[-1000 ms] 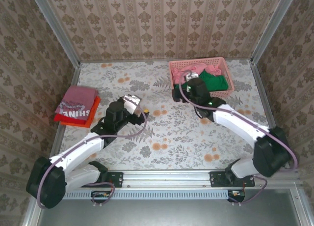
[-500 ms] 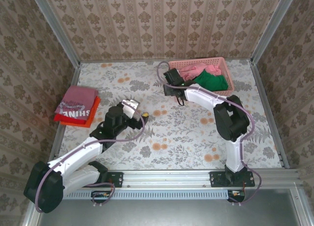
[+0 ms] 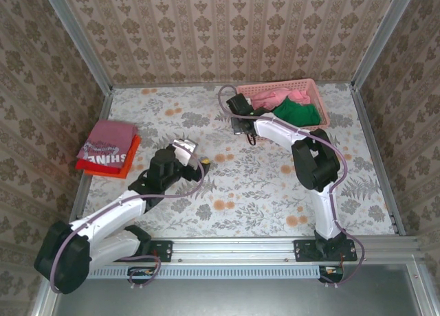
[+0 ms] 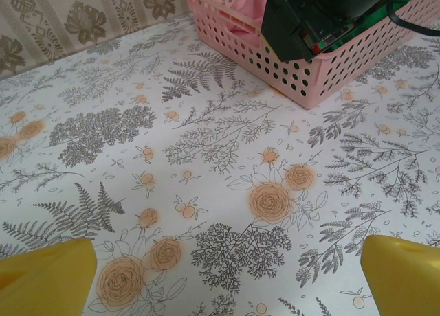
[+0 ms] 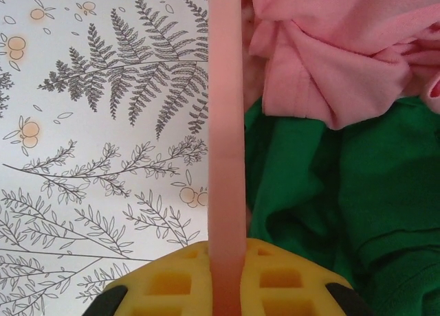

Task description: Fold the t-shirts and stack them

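My right gripper should next slide the basket along the rear wall toward the table's bare corner (image 3: 340,93) and release the basket's rim, since that corner is past the basket from my right gripper.
Two folded t-shirts lie stacked at the table's left: a dusty-red one (image 3: 106,139) with white lettering on top of an orange-red one (image 3: 122,163). A crumpled salmon-pink t-shirt (image 3: 276,96) (image 5: 330,48) and a green garment (image 3: 297,113) (image 5: 323,192) sit in the pink basket (image 3: 322,106). My right gripper (image 3: 238,118) (image 5: 227,251) is shut on the basket's left wall rim (image 5: 225,123), which runs up between its yellow fingers. My left gripper (image 3: 196,156) (image 4: 230,275) hovers open over bare table, its fingers (image 4: 45,278) wide apart with nothing between them.
The basket (image 4: 234,27) stands at the back right, close to the rear wall, with the right arm's black wrist (image 4: 309,14) over it. Patterned walls close in the table on three sides. Floral tabletop (image 3: 261,185) stretches between the stack and the basket.
My right gripper has moved from over the basket's contents to its left wall and shut on the rim. My left arm has barely shifted.
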